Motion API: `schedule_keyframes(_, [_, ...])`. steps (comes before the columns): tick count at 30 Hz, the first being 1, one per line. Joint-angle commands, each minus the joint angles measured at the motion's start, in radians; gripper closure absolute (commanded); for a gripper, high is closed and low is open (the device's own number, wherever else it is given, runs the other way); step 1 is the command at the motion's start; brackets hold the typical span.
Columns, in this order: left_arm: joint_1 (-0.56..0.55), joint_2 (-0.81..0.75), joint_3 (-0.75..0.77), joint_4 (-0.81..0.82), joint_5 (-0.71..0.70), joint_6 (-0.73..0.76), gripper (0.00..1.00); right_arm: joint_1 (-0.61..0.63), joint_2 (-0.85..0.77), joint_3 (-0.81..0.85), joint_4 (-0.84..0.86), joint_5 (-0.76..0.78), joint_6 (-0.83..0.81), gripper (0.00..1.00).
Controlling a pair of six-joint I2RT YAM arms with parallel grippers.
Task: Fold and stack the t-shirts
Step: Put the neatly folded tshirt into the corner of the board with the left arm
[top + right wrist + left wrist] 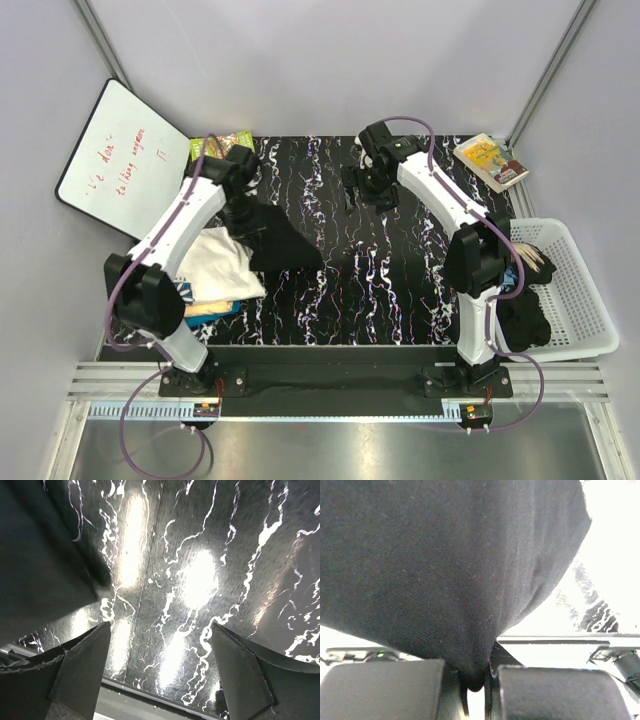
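The folded white t-shirt (218, 262) lies below and left in the top view, so my left gripper should carry the black t-shirt across and down and release it.
My left gripper (238, 213) is shut on a plain black t-shirt (287, 246) and holds it up beside the stack; the cloth hangs down over the table's left-middle. In the left wrist view the black t-shirt (445, 565) fills most of the frame, and a fold of it is pinched at the left gripper (476, 680). A folded white t-shirt (218, 262) tops a stack at the left, with a blue one (208, 311) under it. My right gripper (375, 188) is open and empty above the far middle of the table. It also shows in the right wrist view (160, 630), with black cloth (40, 555) at the upper left.
The table (390, 290) is black marble-patterned. A white slatted basket (580, 300) at the right holds dark clothes (524, 320). A whiteboard (120, 160) leans at the far left. A green packet (213, 147) and a book (490, 161) lie at the far edge.
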Motion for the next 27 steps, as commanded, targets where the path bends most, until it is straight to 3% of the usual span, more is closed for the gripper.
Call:
schedule_keyframes(1, [0.081, -0.101, -0.050, -0.112, -0.058, 0.058, 1.00, -0.003, -0.015, -0.028, 0.027, -0.047, -0.006, 0.12])
schedule_keyframes(8, [0.225, -0.153, -0.098, -0.152, -0.090, 0.142, 0.93, -0.003, -0.019, -0.048, 0.026, -0.070, -0.015, 0.12])
schedule_keyframes(19, [0.406, -0.360, -0.314, -0.123, -0.198, 0.082, 0.96, -0.003, -0.011, -0.072, 0.024, -0.104, -0.010, 0.11])
schedule_keyframes(27, [0.538, -0.426, -0.267, -0.131, -0.302, 0.084, 0.97, -0.003, 0.003, -0.088, 0.024, -0.137, 0.011, 0.11])
